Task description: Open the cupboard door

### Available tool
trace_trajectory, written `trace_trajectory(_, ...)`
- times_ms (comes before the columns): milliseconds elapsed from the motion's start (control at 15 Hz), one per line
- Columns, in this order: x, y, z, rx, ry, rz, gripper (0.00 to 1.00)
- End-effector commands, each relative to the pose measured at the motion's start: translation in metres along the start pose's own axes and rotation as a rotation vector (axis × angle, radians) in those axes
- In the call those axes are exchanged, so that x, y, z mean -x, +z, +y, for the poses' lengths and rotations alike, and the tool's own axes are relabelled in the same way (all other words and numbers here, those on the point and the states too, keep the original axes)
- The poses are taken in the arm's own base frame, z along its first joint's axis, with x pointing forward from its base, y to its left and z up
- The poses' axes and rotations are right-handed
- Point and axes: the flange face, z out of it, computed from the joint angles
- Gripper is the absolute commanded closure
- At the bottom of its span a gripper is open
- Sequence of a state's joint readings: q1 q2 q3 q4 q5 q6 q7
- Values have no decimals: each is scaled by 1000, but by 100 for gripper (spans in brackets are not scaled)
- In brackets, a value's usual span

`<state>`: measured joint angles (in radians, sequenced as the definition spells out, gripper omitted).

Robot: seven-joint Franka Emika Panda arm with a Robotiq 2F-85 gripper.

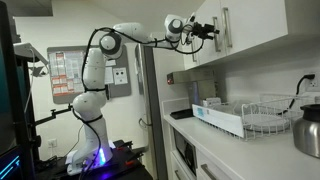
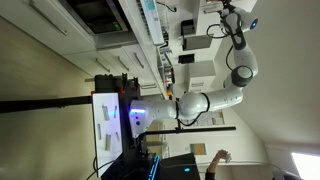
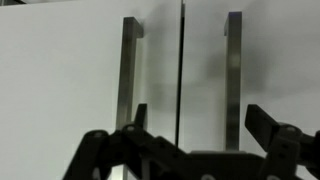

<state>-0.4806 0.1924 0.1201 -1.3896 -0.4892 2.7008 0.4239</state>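
My gripper shifts to the right in the wrist view next and moves in onto the handle's lower part (image 3: 233, 122), since that handle sits nearer one finger.
Two shut white cupboard doors fill the wrist view, meeting at a dark vertical seam. Each has a slim vertical silver bar handle: the left handle (image 3: 128, 75) and the right handle (image 3: 233, 75). I cannot tell which is the task's cupboard door; the right-hand door (image 3: 280, 60) has its handle lined up between my fingers. My gripper (image 3: 200, 112) is open and empty, its two dark fingertips straddling the seam and the right handle. In an exterior view the gripper (image 1: 207, 30) sits high up, just in front of the wall-cupboard doors (image 1: 235, 28). No brown interior shows.
Below the cupboards runs a counter with a white wire dish rack (image 1: 262, 115), a white tray (image 1: 215, 118) and a silver kettle (image 1: 308, 130). A tall grey upright panel (image 1: 150, 100) stands beside the counter. The arm's base (image 1: 85, 150) sits on a dark stand further off.
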Motion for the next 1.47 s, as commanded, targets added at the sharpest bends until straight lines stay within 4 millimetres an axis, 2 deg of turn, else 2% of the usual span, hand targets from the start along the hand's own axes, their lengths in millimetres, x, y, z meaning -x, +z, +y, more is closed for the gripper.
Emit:
trace_trajectory(0, -20, -7, -5, -1, -51, 25, 0)
trace_trajectory(133, -19, -3, -8, -7, -73, 22, 3)
trace_trajectory(200, -19, -2, -9, -9, -85, 22, 1)
trace_trajectory(333, -18, 1, -9, -10, -95, 19, 2)
trace_trajectory(400, -17, 3, -9, -12, -101, 15, 26)
trace_trajectory(467, -16, 5, -9, -10, -109, 14, 28)
trace_trajectory(533, -15, 6, -9, -11, -111, 12, 34)
trace_trajectory(733, -12, 9, -11, -19, -124, 7, 59)
trace_trajectory(1133, -8, 2, -23, -35, -155, -1, 99)
trace_trajectory(1400, 1, -4, -27, -58, -136, -31, 95)
